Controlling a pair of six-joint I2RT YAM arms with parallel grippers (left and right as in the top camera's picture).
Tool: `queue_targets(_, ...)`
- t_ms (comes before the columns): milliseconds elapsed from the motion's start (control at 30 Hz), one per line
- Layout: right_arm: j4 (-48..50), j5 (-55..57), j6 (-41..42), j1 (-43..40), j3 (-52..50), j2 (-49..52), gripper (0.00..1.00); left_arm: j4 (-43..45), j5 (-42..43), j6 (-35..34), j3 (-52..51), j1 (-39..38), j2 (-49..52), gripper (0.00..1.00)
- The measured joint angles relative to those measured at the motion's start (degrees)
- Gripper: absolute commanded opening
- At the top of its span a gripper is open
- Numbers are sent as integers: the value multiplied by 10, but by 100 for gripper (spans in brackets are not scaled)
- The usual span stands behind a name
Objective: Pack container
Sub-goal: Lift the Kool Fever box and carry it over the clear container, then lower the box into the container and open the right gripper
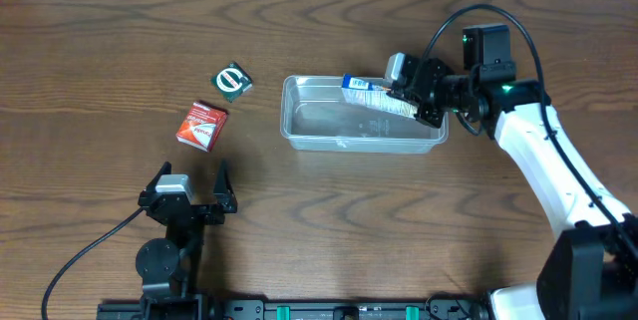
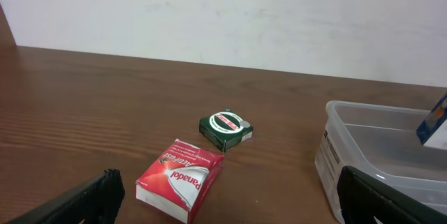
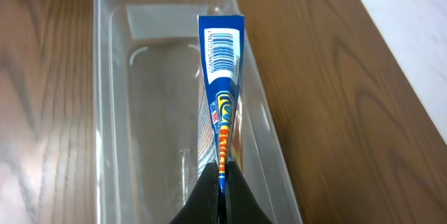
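I should next move my right gripper down toward the container's bottom along its far side [image 1: 370, 121] [image 3: 187, 116] and release the packet there, because the packet still hangs above that empty part of the container.
The clear plastic container [image 1: 299, 126] lies in the middle of the table; it also shows in the left wrist view [image 2: 335, 147] and the right wrist view [image 3: 112, 77]. My right gripper [image 1: 411, 101] is shut on a blue and white packet [image 1: 371, 92], seen edge-on in the right wrist view [image 3: 222, 63], held over the container's far right side. A red Panadol box [image 1: 201, 125] and a small dark green packet [image 1: 233, 83] lie left of the container; both show in the left wrist view [image 2: 180, 178] [image 2: 225, 128]. My left gripper [image 1: 189, 188] is open and empty, near the front edge.
Bare brown wood table [image 1: 120, 41] all round. A white wall [image 2: 279, 15] stands behind the table's far edge. The right arm's cable arcs above the container's right end.
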Motion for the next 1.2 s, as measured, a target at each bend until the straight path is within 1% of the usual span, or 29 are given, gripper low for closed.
queue_targets(233,1,-2,-94,0,0,24,1,0,0,0,0,0,0,98)
queue_targets(367,1,-2,-119,0,0,49,1,0,0,0,0,0,0,98)
queue_targets(633,14,-9,-147,0,0,97,1,0,0,0,0,0,0,98)
queue_targets(1100,43,-20,-155,0,1,116,1,0,0,0,0,0,0,98)
queue_targets(1133,44,-19,-155,0,1,116,6,0,0,0,0,0,0,98)
queue_targets(1167,44,-18,-154,0,1,116,24,0,0,0,0,0,0,98)
queue_targets(1200,44,-8,-153,0,1,116,47,0,0,0,0,0,0,98)
